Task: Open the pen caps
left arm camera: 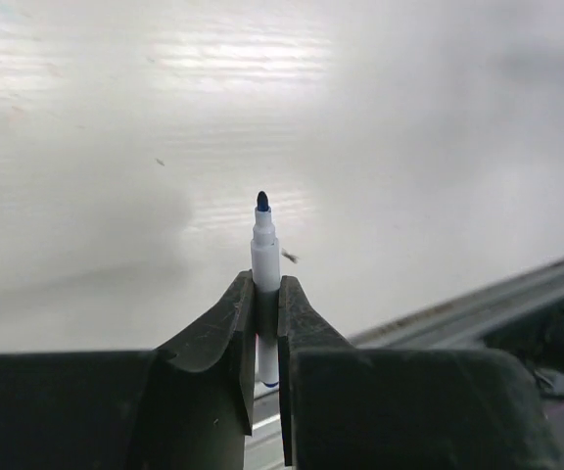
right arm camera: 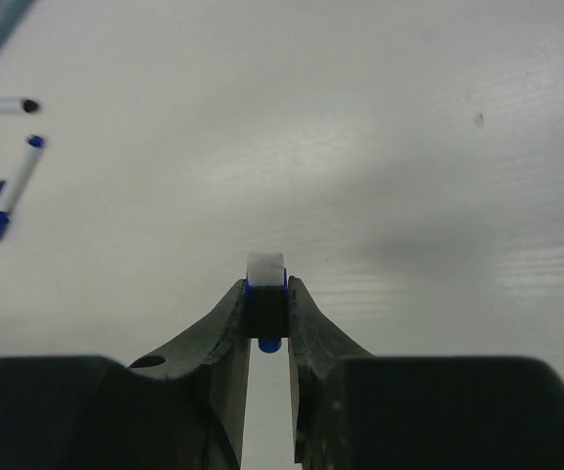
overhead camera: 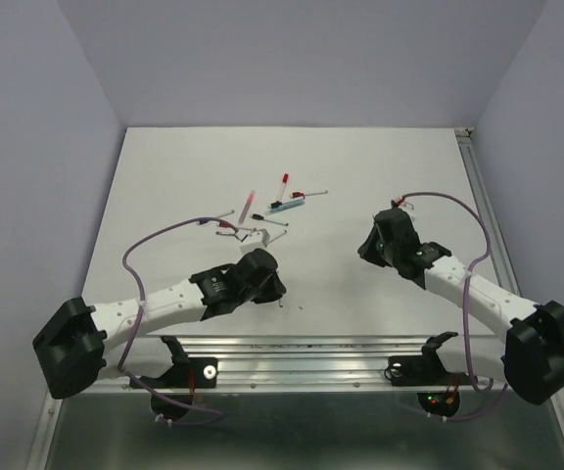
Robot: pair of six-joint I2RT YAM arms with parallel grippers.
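Observation:
The tip of the pen is already uncovered. My right gripper will next move down and slightly back toward the metal bar to let go of the cap on the bare table.
My left gripper (left arm camera: 265,284) is shut on a thin white pen barrel (left arm camera: 264,250). Its dark blue tip (left arm camera: 262,202) is bare and points away from the jaws, above the white table. My right gripper (right arm camera: 265,286) is shut on a stubby blue pen cap (right arm camera: 265,294) with a whitish end, held above the table. In the top view the left gripper (overhead camera: 274,289) is at the near middle and the right gripper (overhead camera: 372,245) is to its right, well apart. Other pens lie in a loose pile (overhead camera: 253,223) at the table's middle, among them a red-capped one (overhead camera: 284,186).
In the right wrist view, a white pen with blue ends (right arm camera: 13,186) and a black-tipped pen (right arm camera: 8,105) lie at the far left. A light blue pen (overhead camera: 287,204) and a pink pen (overhead camera: 248,204) lie mid-table. A metal rail (overhead camera: 302,345) runs along the near edge.

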